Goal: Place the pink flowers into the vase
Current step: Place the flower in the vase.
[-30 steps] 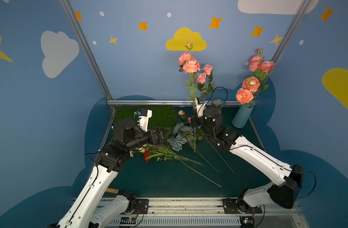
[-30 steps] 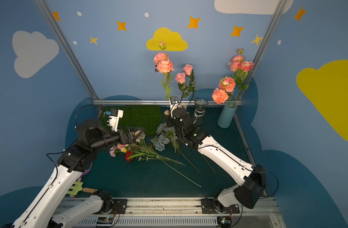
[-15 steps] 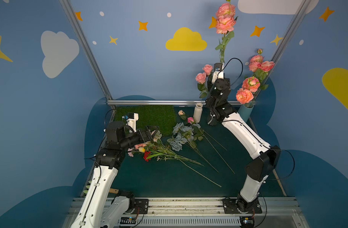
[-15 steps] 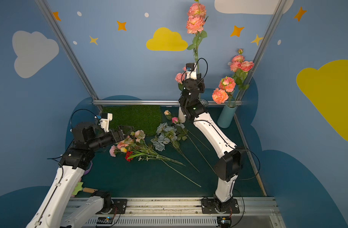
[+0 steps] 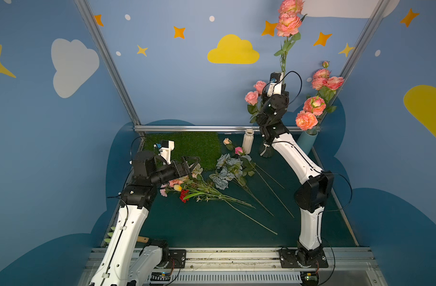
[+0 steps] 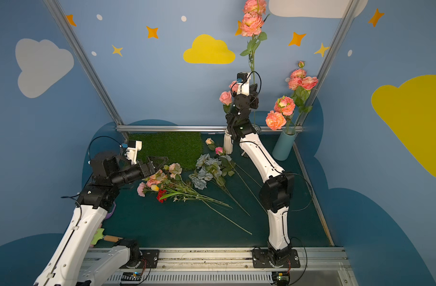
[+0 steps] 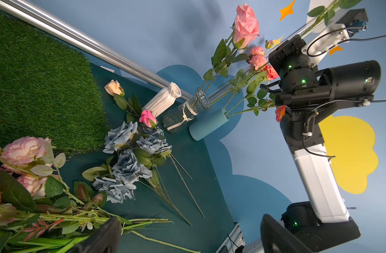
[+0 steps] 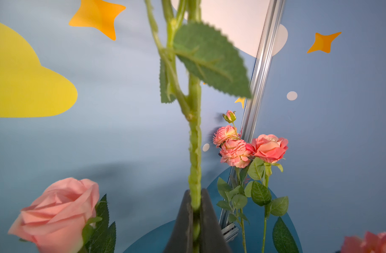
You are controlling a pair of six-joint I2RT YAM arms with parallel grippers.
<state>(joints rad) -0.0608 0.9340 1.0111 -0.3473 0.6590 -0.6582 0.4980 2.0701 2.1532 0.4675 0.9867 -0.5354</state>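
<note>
The green stem's lower end hangs toward the opening of the clear glass vase, so the robot's right gripper should next move down toward that opening to let go of the stem.
My right gripper (image 5: 283, 83) (image 8: 195, 210) is raised high at the back, shut on the green stem (image 8: 194, 142) of pink flowers (image 5: 287, 23) (image 6: 253, 21) whose blooms reach the top of both top views. The stem hangs down towards the clear glass vase (image 7: 187, 111) (image 5: 266, 151), which holds pink roses (image 5: 255, 92). More pink flowers (image 5: 177, 182) (image 7: 23, 151) lie on the table at the left. My left gripper (image 5: 191, 164) (image 7: 191, 238) hovers open just over them, holding nothing.
A white ribbed vase (image 5: 248, 141) and a teal vase (image 5: 307, 143) with salmon blooms flank the glass one. A grey-blue rose bunch (image 5: 227, 170), a red carnation (image 5: 183, 195) and long loose stems lie mid-table. A grass mat (image 5: 187, 146) covers the back left.
My right arm has lifted the pink flowers from low near the table to high over the back vases. My left arm has drawn back to the left, still open.
</note>
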